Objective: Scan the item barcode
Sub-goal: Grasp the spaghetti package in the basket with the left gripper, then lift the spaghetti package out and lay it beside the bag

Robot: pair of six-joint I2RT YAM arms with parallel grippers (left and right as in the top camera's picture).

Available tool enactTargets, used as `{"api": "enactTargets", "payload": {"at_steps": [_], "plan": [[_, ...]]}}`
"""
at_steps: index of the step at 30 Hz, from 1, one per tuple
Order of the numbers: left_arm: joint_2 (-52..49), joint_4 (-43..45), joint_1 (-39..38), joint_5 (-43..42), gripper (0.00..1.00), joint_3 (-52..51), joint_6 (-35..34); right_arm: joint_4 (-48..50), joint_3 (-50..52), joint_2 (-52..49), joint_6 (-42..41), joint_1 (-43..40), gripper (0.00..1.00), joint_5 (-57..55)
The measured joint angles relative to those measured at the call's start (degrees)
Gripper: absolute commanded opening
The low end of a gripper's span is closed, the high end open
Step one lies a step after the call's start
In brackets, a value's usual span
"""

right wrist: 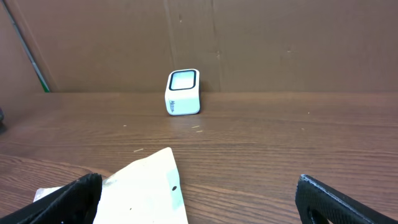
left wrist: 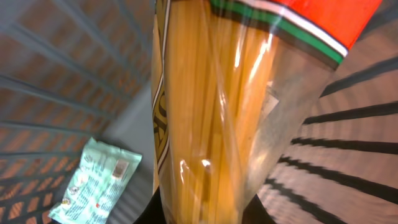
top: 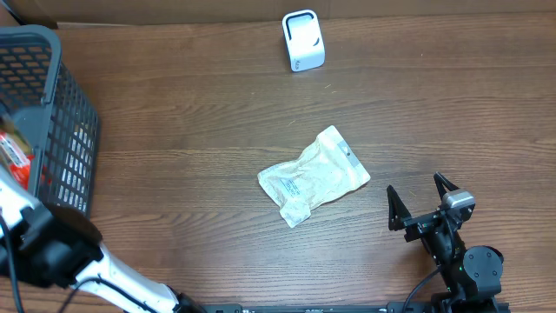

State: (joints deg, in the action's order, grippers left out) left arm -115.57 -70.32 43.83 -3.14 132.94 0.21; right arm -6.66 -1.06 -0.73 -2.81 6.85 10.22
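Note:
My left gripper will move up over the rim of the basket (top: pixel 61 113), across, and down next to the white pouch, because the table between the basket and the white pouch is bare.
My left gripper (left wrist: pixel 208 216) reaches down inside the basket (top: pixel 61 113) and is shut on a clear packet of spaghetti (left wrist: pixel 211 112) with a red, white and green band at its top. Its dark fingers (left wrist: pixel 158 211) show on either side of the packet's lower end. In the overhead view the left arm runs up the left edge into the basket, and a red patch of a packet (top: pixel 13 149) shows there. The white barcode scanner (top: pixel 303 41) stands at the back of the table, window facing front. My right gripper (top: pixel 415 187) is open at the front right, holding nothing.
A crumpled white pouch (top: pixel 313 176) lies mid-table, just left of the right gripper; its corner (right wrist: pixel 149 186) lies between the right fingers in the wrist view. A pale green packet (left wrist: pixel 96 180) lies on the basket floor. A cardboard wall backs the table behind the scanner (right wrist: pixel 183 92).

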Motion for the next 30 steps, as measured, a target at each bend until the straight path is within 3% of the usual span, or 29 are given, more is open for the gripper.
{"api": "enactTargets", "payload": {"at_steps": [9, 13, 16, 22, 30], "plan": [[15.98, 4.9, -1.64, -9.57, 0.04, 0.76, -4.85, 0.04, 0.0, 0.0, 0.02, 0.0, 1.0, 0.0], [21.4, 4.94, -8.98, -14.12, 0.04, 1.01, -6.05, 0.02, 0.0, 0.0, 0.0, -0.02, 1.0, 0.0], [23.82, 0.17, -17.14, -16.26, 0.04, 1.57, -5.05, 0.0, 0.0, 0.0, 0.0, 0.0, 1.0, 0.02], [23.87, -11.69, -32.15, -14.64, 0.04, -0.15, -3.19, 0.0, 0.0, 0.0, 0.0, 0.0, 1.0, 0.0], [17.11, -8.33, -41.11, -11.17, 0.04, -19.96, -3.56, 0.02, 0.0, 0.0, 0.0, 0.0, 1.0, 0.02]]}}
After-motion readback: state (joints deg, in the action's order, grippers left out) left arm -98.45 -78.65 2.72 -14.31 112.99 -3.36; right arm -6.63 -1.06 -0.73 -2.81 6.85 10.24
